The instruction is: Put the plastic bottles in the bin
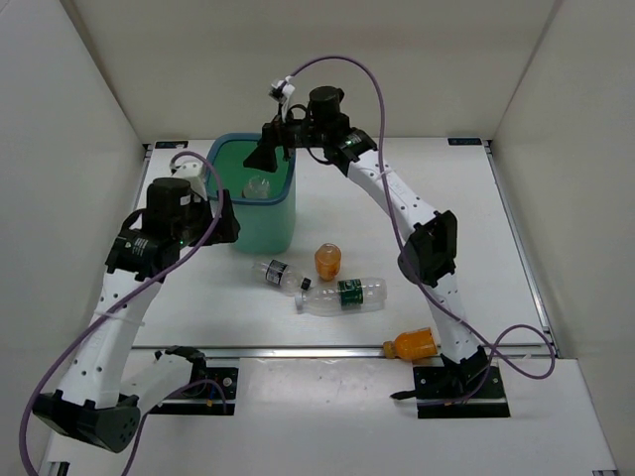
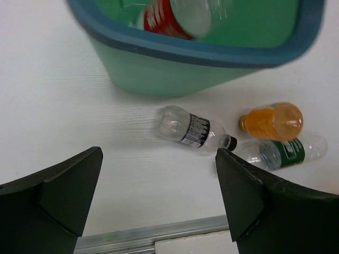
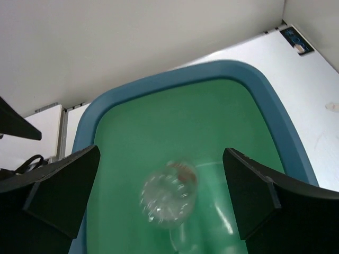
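My left gripper swings across and down onto the stubby orange bottle [image 1: 328, 260] [image 2: 274, 120] next, as the bottle sits below the gripper and to its right in the top view.
The teal bin [image 1: 248, 205] stands at the back left. A clear red-label bottle [image 1: 258, 186] is inside it, blurred in the right wrist view [image 3: 169, 198] and free of the fingers. My right gripper [image 1: 270, 149] hangs open and empty over the bin [image 3: 159, 84]. My left gripper [image 1: 224, 216] is open and empty beside the bin's left front. On the table lie a dark-label clear bottle [image 1: 281, 274], a stubby orange bottle [image 1: 328, 260] and a green-label clear bottle [image 1: 342, 294]. A second orange bottle [image 1: 413, 345] lies by the right arm's base.
The left wrist view shows the bin rim [image 2: 212, 53], the red-label bottle [image 2: 175, 16] inside, then the dark-label [image 2: 193, 129], orange [image 2: 273, 120] and green-label [image 2: 288, 151] bottles beyond my left gripper [image 2: 159, 196]. A metal rail [image 1: 327, 351] runs along the near edge. White walls enclose the table.
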{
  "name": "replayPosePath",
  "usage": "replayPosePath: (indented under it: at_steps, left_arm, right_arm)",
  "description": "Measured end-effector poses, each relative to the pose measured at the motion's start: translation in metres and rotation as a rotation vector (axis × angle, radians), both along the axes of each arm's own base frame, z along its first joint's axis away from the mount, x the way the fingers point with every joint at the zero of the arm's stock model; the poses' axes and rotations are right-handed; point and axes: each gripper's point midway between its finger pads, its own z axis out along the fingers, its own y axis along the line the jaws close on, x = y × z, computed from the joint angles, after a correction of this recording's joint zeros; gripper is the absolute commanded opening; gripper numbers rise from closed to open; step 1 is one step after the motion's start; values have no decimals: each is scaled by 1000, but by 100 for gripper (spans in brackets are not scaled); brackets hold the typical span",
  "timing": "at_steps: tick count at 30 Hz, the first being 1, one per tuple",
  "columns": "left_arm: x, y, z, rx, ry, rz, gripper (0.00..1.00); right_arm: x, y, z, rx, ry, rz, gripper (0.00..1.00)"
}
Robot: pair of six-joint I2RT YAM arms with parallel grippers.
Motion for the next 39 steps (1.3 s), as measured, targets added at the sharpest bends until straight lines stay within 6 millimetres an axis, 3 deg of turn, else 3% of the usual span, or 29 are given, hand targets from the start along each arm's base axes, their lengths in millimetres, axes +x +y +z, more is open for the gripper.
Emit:
replayPosePath:
  at_steps: [3,5,9,12,15,18,20,22,24,29,33,37,38,39]
  left_arm:
    - [-5,-28,1,11,8,-131,98]
    - [-13,-54,-3,19,20,-246,99]
    - [-31,-101,-15,27,54,-441,99]
    - [-36,-131,-33,54,101,-539,99]
    - [-35,-161,-58,93,166,-616,99]
    - [-31,-192,-81,130,214,-670,99]
    - [-25,-208,-96,144,237,-687,99]
    - [-18,-216,-107,159,257,-681,99]
    - [-9,-222,-116,172,266,-669,98]
    - [2,-231,-145,205,314,-655,99]
    - [5,-233,-169,247,356,-644,98]
    - [9,-236,-180,256,369,-641,98]
    - [10,-237,-181,254,367,-639,93]
    - [11,-238,-180,251,361,-638,82]
  right_arm:
    - [2,-22,9,-27,22,-55,99]
    - [6,-48,23,-47,22,-138,99]
    - [9,-121,60,-72,16,-354,99]
    - [-4,-188,68,-76,48,-534,99]
    - [-30,-263,35,-73,143,-709,99]
    - [-52,-326,-13,-91,284,-875,99]
    - [-62,-358,-43,-114,361,-977,99]
    - [-76,-375,-68,-139,431,-1032,99]
    - [-88,-385,-79,-147,465,-1061,99]
    - [-100,-405,-74,-100,449,-1111,99]
    - [-101,-398,-70,-90,419,-1084,100]
    - [-101,-392,-73,-102,418,-1056,99]
    - [-101,-391,-73,-101,417,-1052,97]
    - [-100,-391,-73,-101,416,-1051,95]
